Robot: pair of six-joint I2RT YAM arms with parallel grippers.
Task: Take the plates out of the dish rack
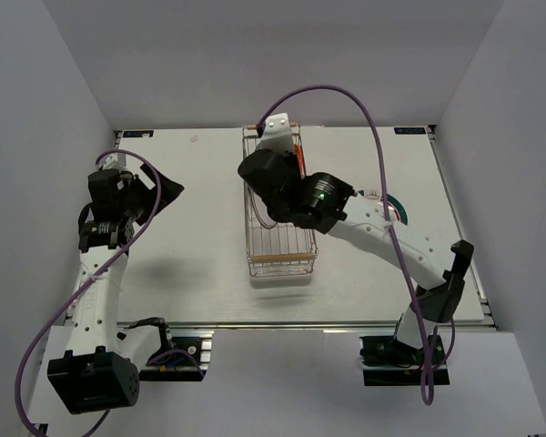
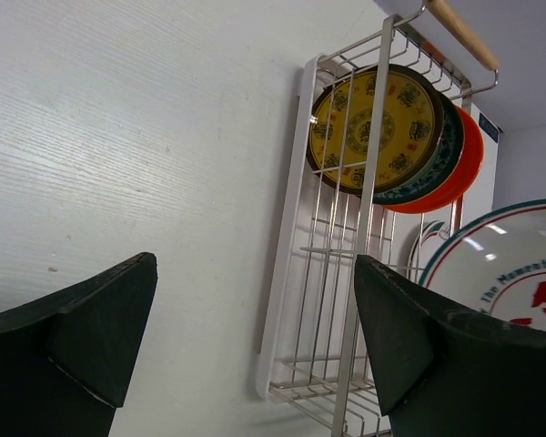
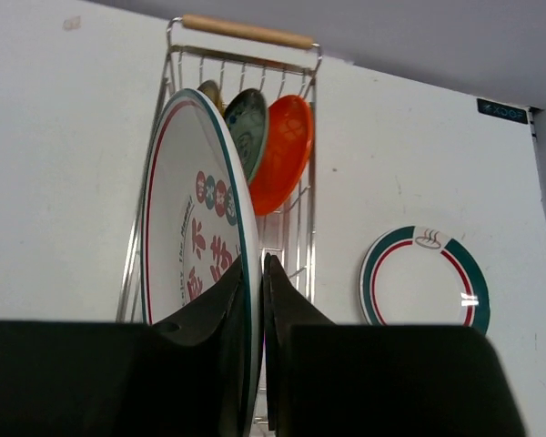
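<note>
The robot's right gripper needs to swing off the rack (image 1: 280, 238) next, toward the right in the top view, while it lowers and tilts over the empty side of the flat plate.
The dish rack (image 1: 280, 238) stands mid-table; it also shows in the right wrist view (image 3: 296, 137) and the left wrist view (image 2: 296, 273). My right gripper (image 3: 257, 266) is shut on the rim of a large white teal-rimmed plate (image 3: 191, 228) with red marks, held upright over the rack. Behind it stand the yellow-olive plate (image 2: 373, 127), the grey-blue plate (image 3: 246, 118) and the orange plate (image 3: 282, 150). Another teal-and-red-rimmed white plate (image 3: 425, 278) lies flat on the table to the rack's right. My left gripper (image 2: 255, 264) is open and empty, left of the rack.
The rack's wooden handles show at its far end (image 3: 246, 30) and near end (image 1: 280, 259). White walls enclose the table on three sides. The right arm (image 1: 382, 232) crosses above the flat plate.
</note>
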